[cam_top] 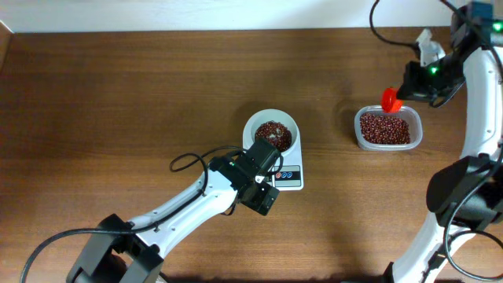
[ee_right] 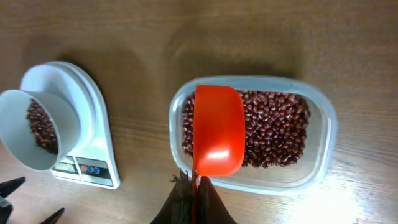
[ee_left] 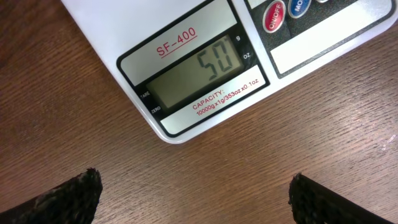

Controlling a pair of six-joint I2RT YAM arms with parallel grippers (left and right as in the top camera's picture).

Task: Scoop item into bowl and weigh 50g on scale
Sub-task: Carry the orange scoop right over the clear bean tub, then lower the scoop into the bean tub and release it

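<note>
My right gripper should move down to put the orange scoop (ee_right: 217,130) on the beans in the clear tub and let go of its handle, because the beans are below my gripper.
The white bowl (cam_top: 272,130) stands on the white scale (cam_top: 289,176) and holds dark red-brown beans (cam_top: 273,134). In the left wrist view the scale's display (ee_left: 198,71) reads 50 g. My left gripper (ee_left: 196,196) is open and empty over bare wood just in front of the scale. My right gripper (ee_right: 194,185) is shut on the handle of an orange scoop (ee_right: 217,130), which hangs empty above the clear tub (ee_right: 324,134) of beans (ee_right: 277,127). The bowl (ee_right: 18,146) and scale (ee_right: 96,134) also show in the right wrist view.
The clear plastic tub (cam_top: 387,129) of beans sits right of the scale, with the orange scoop (cam_top: 391,100) at its far edge. Black cables (cam_top: 189,161) trail from the left arm. The right arm's links fill the right edge of the table.
</note>
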